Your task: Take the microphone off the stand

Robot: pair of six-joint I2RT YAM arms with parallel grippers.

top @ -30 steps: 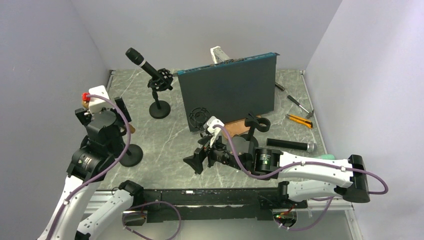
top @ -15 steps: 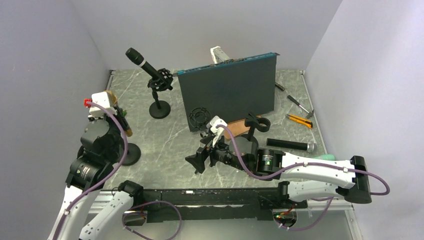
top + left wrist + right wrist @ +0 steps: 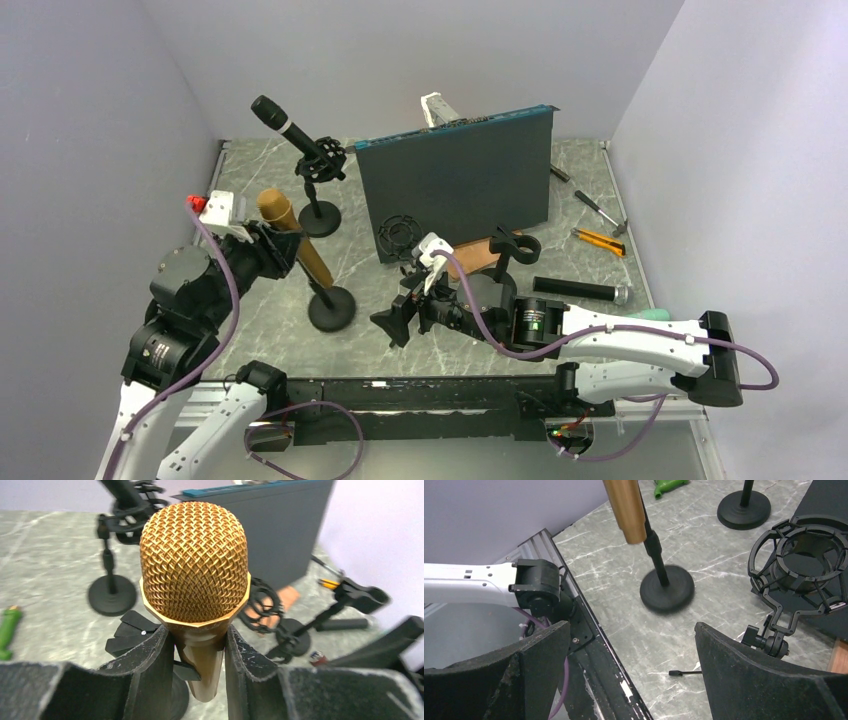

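I will raise my right gripper next and move it to its left in the top view to the microphone's gold body under the mesh head [image 3: 307, 252]. It will go on both sides of the body's taper.
A gold microphone [image 3: 292, 238] sits tilted in the clip of a small black stand [image 3: 331, 307] at the front left of the table. My left gripper [image 3: 272, 243] is shut on the microphone just below its mesh head. In the left wrist view both fingers [image 3: 150, 672] press the gold body [image 3: 202, 660], and the black clip [image 3: 131, 636] lies against it underneath. My right gripper [image 3: 392, 325] is open and empty, a short way right of the stand's base. In the right wrist view the microphone's lower end [image 3: 626, 510] hangs beside the pole [image 3: 655, 552] above the blurred base [image 3: 667, 588].
A black microphone [image 3: 284, 126] on its own stand [image 3: 320, 218] is at the back left. A dark upright panel [image 3: 455, 185] stands mid-table with an empty shock mount [image 3: 399, 235] before it. A black microphone [image 3: 582, 290] and hand tools [image 3: 598, 240] lie at the right.
My left arm has swung right with the gold microphone in its grip. The stand has come along, its base moving from the left edge toward the middle. The right arm has barely moved.
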